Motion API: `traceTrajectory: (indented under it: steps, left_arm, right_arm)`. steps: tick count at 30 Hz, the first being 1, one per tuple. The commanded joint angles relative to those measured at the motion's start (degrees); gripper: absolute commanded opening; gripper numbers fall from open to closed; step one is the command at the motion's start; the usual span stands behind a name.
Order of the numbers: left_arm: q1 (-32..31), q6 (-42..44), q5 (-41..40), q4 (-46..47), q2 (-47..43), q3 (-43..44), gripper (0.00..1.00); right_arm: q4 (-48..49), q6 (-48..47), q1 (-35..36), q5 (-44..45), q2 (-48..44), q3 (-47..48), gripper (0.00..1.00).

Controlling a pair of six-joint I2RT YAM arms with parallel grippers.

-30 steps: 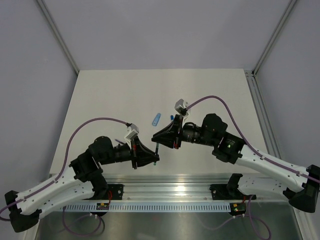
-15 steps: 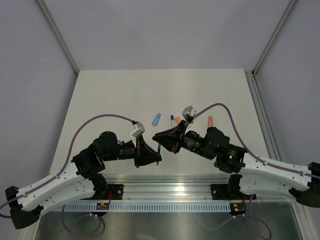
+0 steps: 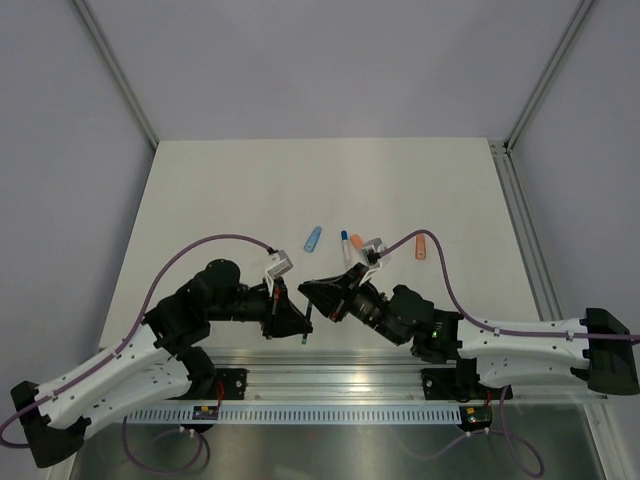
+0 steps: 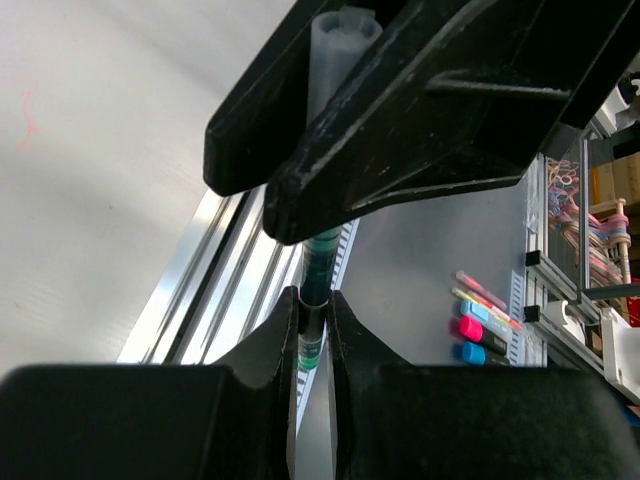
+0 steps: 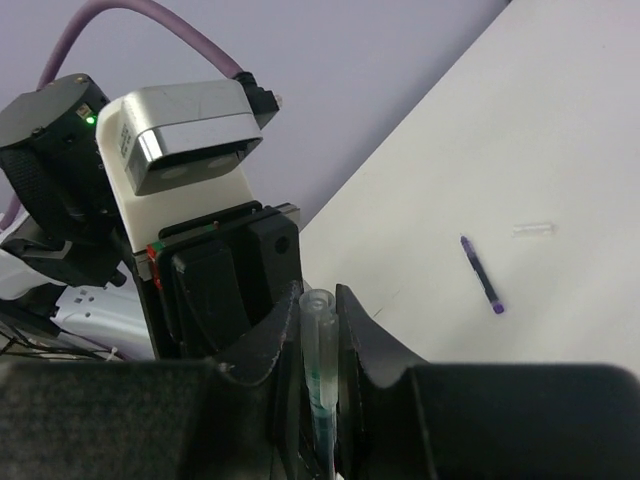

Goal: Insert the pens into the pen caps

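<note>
The green pen already shows inside the clear pen cap (image 4: pixel 335 45), so the robot's right gripper will next move down and outward onto open table beside the blue-ended piece.
A thin dark pen with a green end (image 4: pixel 313 335) is pinched in my left gripper (image 4: pixel 313 300), which is shut on it. The pen runs up into a clear pen cap (image 4: pixel 335 45) held between the right gripper's fingers (image 4: pixel 430 110). In the right wrist view my right gripper (image 5: pixel 318 295) is shut on that clear cap (image 5: pixel 320 345), and the green pen shows inside it. From above, both grippers (image 3: pixel 300 320) (image 3: pixel 310 291) meet over the table's near edge. A light blue highlighter (image 3: pixel 313 238), a blue-ended piece (image 3: pixel 345 240) and orange pieces (image 3: pixel 356 241) (image 3: pixel 421 247) lie behind them.
A thin dark purple pen (image 5: pixel 480 275) and a small clear cap (image 5: pixel 532 230) lie on the white table (image 3: pixel 230 200). The aluminium rail (image 3: pixel 330 365) runs along the near edge. Coloured markers (image 4: pixel 480 320) sit off the table, below the left gripper.
Both arms have come down with pen and cap. The right arm swung nearer and left, uncovering the orange pieces behind it. Neither gripper's opening has changed.
</note>
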Motion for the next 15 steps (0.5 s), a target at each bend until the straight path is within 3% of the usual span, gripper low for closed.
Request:
traceTrajectory:
  steps: [1, 6, 13, 15]
  left_arm:
    - [3.8, -1.1, -8.8, 22.9, -1.1, 6.8, 0.0]
    - [4.8, -1.6, -8.3, 22.7, -1.3, 6.2, 0.0]
    - [4.8, -6.0, -4.9, 25.7, -0.3, -0.5, 0.0]
    - [4.7, -7.0, -4.9, 25.4, -0.9, -3.6, 0.07]
  right_arm:
    - [-10.1, 6.3, 6.0, -7.9, 4.3, -6.2, 0.0]
    - [-11.1, 7.5, 6.6, -5.6, 5.0, -6.4, 0.0]
    - [-21.6, 6.0, 3.7, 3.2, 5.7, 4.0, 0.0]
    - [-21.8, 6.1, 0.7, 1.8, 7.0, 5.3, 0.0]
